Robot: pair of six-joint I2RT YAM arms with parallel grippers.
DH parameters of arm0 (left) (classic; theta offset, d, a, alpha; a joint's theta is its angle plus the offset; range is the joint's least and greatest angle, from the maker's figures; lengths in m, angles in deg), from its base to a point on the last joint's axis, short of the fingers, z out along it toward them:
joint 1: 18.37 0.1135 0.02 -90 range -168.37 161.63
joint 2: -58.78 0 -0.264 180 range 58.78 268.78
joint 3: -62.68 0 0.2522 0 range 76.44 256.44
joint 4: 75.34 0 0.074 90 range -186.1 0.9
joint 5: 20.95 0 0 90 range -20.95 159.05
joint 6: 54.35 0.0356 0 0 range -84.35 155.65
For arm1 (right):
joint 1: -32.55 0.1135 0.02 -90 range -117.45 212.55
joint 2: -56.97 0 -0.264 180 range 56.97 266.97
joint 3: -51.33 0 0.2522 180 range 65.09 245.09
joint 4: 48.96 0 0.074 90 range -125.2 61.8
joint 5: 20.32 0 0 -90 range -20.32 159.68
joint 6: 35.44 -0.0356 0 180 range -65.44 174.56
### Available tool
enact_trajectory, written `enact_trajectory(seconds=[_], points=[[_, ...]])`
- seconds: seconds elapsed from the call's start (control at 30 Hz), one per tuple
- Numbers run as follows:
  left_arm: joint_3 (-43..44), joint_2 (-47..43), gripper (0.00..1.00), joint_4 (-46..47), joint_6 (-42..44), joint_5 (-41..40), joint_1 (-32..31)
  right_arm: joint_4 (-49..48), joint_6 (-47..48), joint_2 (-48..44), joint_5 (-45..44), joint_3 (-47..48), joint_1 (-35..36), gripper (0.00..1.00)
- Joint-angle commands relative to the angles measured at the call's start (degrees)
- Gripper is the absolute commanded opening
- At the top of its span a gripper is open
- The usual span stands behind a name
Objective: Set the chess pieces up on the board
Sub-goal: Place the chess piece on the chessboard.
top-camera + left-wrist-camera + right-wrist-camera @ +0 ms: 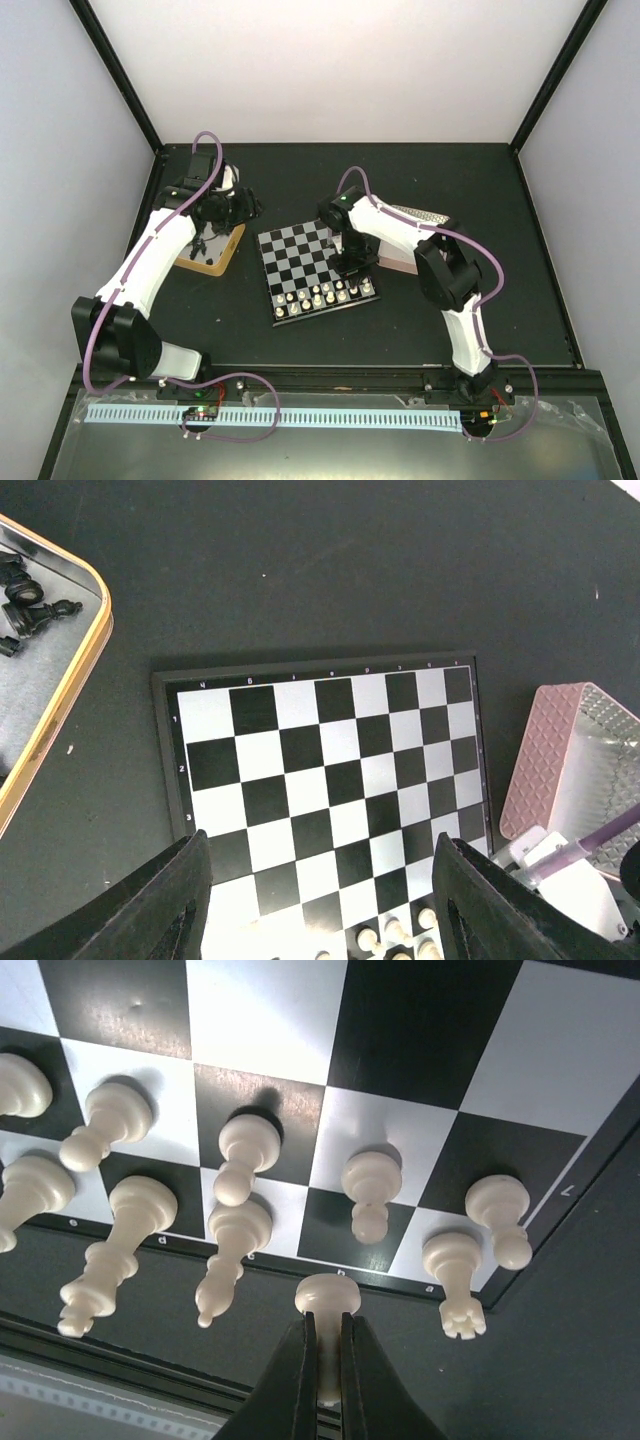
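I should move my right gripper down next and place the white piece onto the dark end-row square (354, 291) (352, 1231) between the bishop and the rook, because that square is empty.
The board (310, 262) lies mid-table, with cream-white pieces (318, 296) along its near edge. In the right wrist view several white pieces (245, 1155) stand on the board's (260, 1020) two end rows. My right gripper (325, 1332) is shut on a white piece (328, 1298), held just above the board's edge by the b file. My left gripper (320, 900) is open and empty, high over the board (330, 770). Black pieces (28, 605) lie in the gold-rimmed tin (60, 695) to the left.
A pink tray (560, 750) stands right of the board, behind my right arm (400, 230). The tin (212, 255) sits left of the board under my left arm. Dark table surface surrounds the board.
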Motion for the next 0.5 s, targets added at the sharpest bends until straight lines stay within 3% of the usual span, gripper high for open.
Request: enact_trajectory(seconds=[0.0,0.47], points=[[3.1,0.6,0.63,-1.2,1.0,-0.9,0.4,-1.1,0.1,1.3,-1.4,0.7,0.4,0.02],[2.9,0.9,0.63,-1.5,0.9,-0.9,0.7,-2.0,0.4,3.6,-2.2,-0.7,0.6,0.03]])
